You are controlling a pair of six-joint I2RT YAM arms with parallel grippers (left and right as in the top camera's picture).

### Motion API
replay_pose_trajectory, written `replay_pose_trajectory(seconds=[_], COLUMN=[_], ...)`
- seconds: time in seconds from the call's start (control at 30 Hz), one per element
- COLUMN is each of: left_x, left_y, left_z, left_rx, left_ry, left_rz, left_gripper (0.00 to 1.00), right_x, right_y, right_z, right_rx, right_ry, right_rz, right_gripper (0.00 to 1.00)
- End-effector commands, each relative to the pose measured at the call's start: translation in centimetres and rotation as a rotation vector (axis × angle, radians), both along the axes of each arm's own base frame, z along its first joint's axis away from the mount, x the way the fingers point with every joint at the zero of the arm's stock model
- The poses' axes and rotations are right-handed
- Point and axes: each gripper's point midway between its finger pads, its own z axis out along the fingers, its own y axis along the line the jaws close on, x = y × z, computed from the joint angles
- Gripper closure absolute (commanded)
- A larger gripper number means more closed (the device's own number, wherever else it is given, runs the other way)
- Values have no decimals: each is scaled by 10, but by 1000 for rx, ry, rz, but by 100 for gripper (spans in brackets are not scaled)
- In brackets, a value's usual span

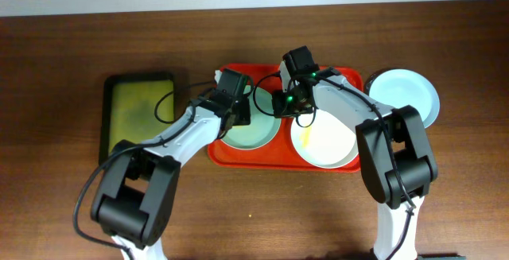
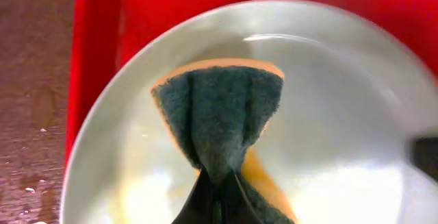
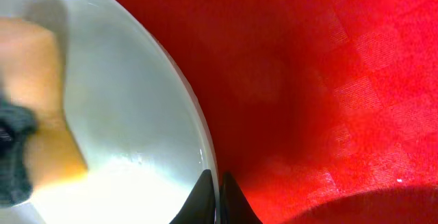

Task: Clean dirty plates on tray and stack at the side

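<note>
The right gripper lifts and carries the pale mint plate's rim over the second mint-blue plate point(image 1: 406, 95), to its right in the overhead view, next, then lowers to stack and release.
A pale mint plate point(image 1: 253, 135) lies on the left half of the red tray point(image 1: 262, 157). My left gripper point(image 1: 238, 115) is shut on a yellow sponge with a dark green scouring face point(image 2: 219, 118) and presses it on this plate point(image 2: 342, 121). My right gripper point(image 1: 281, 106) is shut on the same plate's right rim point(image 3: 205, 152), its fingertips point(image 3: 215, 191) on either side of the edge. A white plate with a yellowish smear point(image 1: 324, 141) lies on the tray's right half. A second mint-blue plate point(image 1: 406, 95) sits on the table to the right of the tray.
A smaller black-rimmed tray with a yellow-green inside point(image 1: 139, 113) lies on the brown table at the left. The red tray floor point(image 3: 328, 80) shows beside the held rim. A pale wall strip runs along the far edge.
</note>
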Motion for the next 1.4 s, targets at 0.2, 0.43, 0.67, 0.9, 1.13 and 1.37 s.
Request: replay_pose_trajectory(seconds=[0.2,0.43,0.67,0.9,1.13,1.37], left_x=[7,2,-21,-21,-23,-25], left_y=[88,76,108,170,169,169], left_z=[19,74,138,131,128,126], left_rx=[284,158,130,97,45,48], left_ry=[-35,-104,-168,-110,-82,-72], left_rz=[197,172,233,384,377,377], left_gripper=[100,100,100,100,100,100], right_x=[-5,-5,-3,-5,-15,-28], right_y=[-10,-10,-15,-70,-70,-15], right_z=[-19,-18,42,133,198,274], right_rx=[-53,-53,-56,-348,-876,-1326], right_ry=[33,31,-56,-298,-590,-869], right_rz=[-13,-6,-15,-132,143,340], right_gripper=[96,96,96,96,96,96])
